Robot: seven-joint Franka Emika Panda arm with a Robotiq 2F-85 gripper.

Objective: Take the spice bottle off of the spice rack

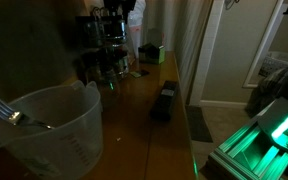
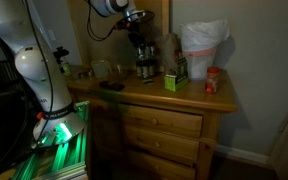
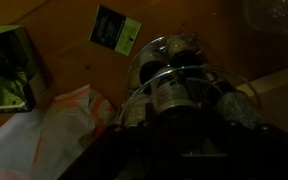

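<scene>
My gripper is going to carry the bottle up from the rack point(image 3: 184, 75) next, then down onto the bare wood near the dresser's front edge point(image 3: 74, 20), and then let it go, because that spot is empty.
The wire spice rack point(image 2: 144, 69) stands on the wooden dresser top point(image 2: 194, 97) and holds several spice bottles. It also shows in an exterior view point(image 1: 103, 66). My gripper point(image 2: 136, 44) hangs directly above the rack, close to the bottle tops. In the wrist view the rack point(image 3: 184, 75) fills the middle, with one spice bottle point(image 3: 174, 97) centred at my jaws point(image 3: 182, 135) and grey bottles on either side. The jaws are lost in dark shadow, so I cannot tell whether they are open or shut.
A green box point(image 2: 175, 80), a white bag in a tub point(image 2: 202, 47) and a red-lidded jar point(image 2: 213, 82) stand beside the rack. A black box point(image 1: 164, 101) lies on the top. A clear measuring jug with a fork point(image 1: 46, 130) fills the foreground.
</scene>
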